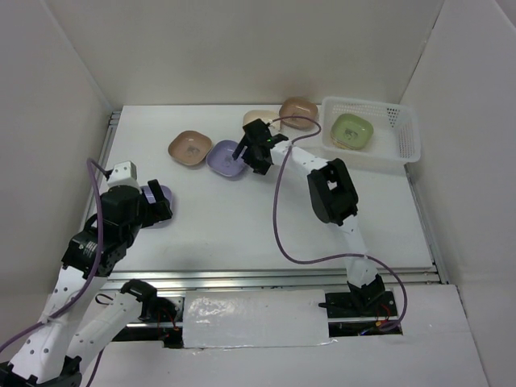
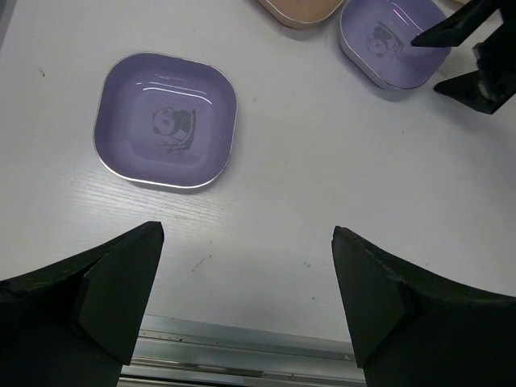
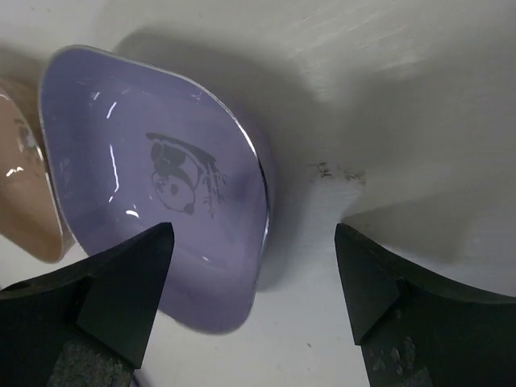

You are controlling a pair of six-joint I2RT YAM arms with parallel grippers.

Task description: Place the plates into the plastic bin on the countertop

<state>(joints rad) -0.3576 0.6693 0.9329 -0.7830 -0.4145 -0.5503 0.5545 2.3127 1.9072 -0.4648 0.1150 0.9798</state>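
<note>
The right gripper has the lilac plate's rim opposite the brown plate just below it, between its open fingers, so it needs to lower its fingers on both sides of that rim next and close.
A lilac plate [image 1: 226, 158] lies mid-table beside a brown plate [image 1: 190, 148]. My right gripper [image 1: 248, 155] is open and hangs low over the lilac plate's right rim. In the right wrist view that rim sits between the open jaws [image 3: 254, 270], with the lilac plate [image 3: 153, 185] under the left finger. A second lilac plate [image 1: 160, 194] lies by my left gripper [image 1: 155, 206], which is open and empty. In the left wrist view this plate [image 2: 165, 121] lies beyond the left gripper [image 2: 248, 274]. The white plastic bin [image 1: 405, 133] at the back right holds a green plate [image 1: 352, 131].
A cream plate [image 1: 262, 118] and a tan plate [image 1: 299, 111] lie at the back, left of the bin. White walls close in the countertop [image 1: 242, 226]. A metal rail [image 2: 242, 347] runs along the near edge. The right arm's purple cable [image 1: 282, 210] loops over the table.
</note>
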